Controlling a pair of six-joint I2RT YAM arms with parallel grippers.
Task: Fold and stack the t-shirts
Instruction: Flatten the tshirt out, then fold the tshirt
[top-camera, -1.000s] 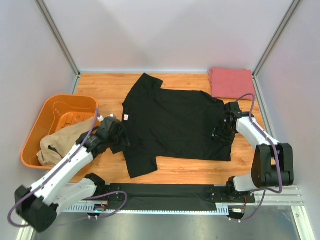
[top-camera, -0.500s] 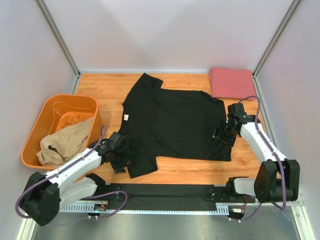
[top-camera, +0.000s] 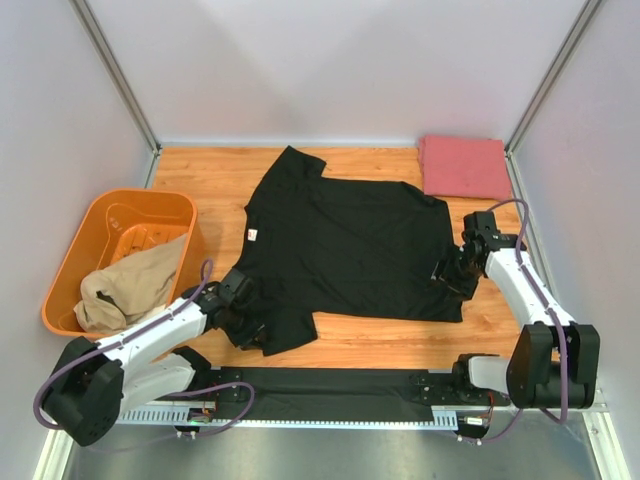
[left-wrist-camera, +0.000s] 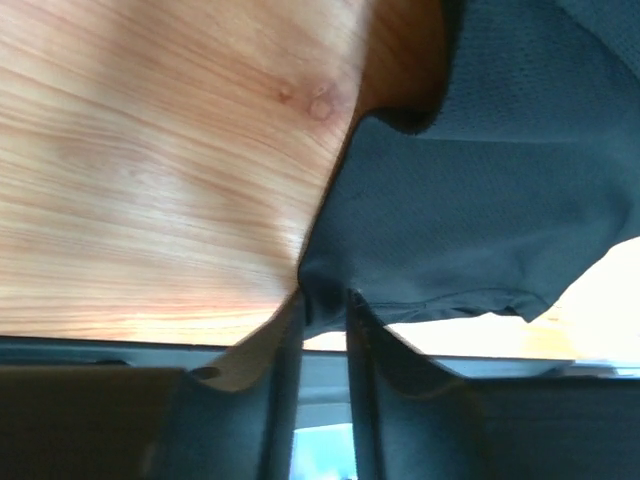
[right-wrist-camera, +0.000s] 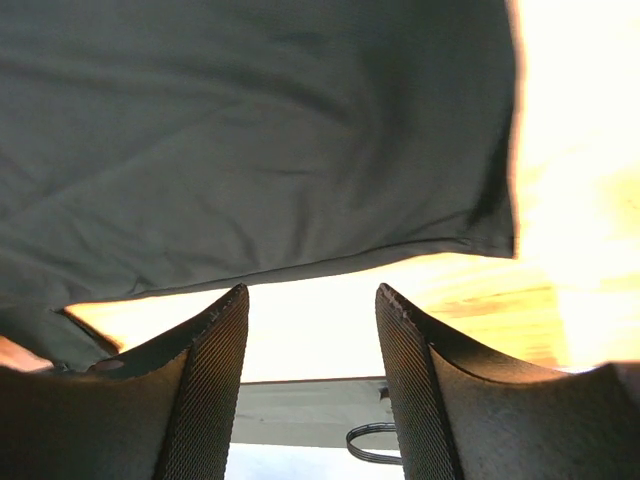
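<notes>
The robot needs to move its right gripper down and to the right in its wrist view, onto the shirt's near hem corner (top-camera: 458, 316) (right-wrist-camera: 499, 243), because that corner is below, outside the gripper's open fingers.
The black t-shirt (top-camera: 345, 245) lies spread flat on the wooden table (top-camera: 200, 175), its small white neck label on the left. My left gripper (top-camera: 250, 322) is at its near-left sleeve. In the left wrist view the gripper (left-wrist-camera: 325, 300) is shut on a corner of that dark cloth (left-wrist-camera: 470, 200). My right gripper (top-camera: 455, 275) sits at the shirt's right hem near the front corner. In the right wrist view it (right-wrist-camera: 312, 292) stands open, the hem (right-wrist-camera: 250, 130) just beyond the tips with nothing between them. A folded pinkish-red shirt (top-camera: 462, 167) lies at the back right. A tan shirt (top-camera: 130, 285) lies in the tub.
An orange plastic tub (top-camera: 110, 215) stands at the left edge of the table. Grey walls with metal posts close in the back and sides. A black rail with the arm bases (top-camera: 330, 390) runs along the near edge.
My left arm drew back from the collar side to the near sleeve, and its jaws closed on the cloth. The right gripper rose a little, still open.
</notes>
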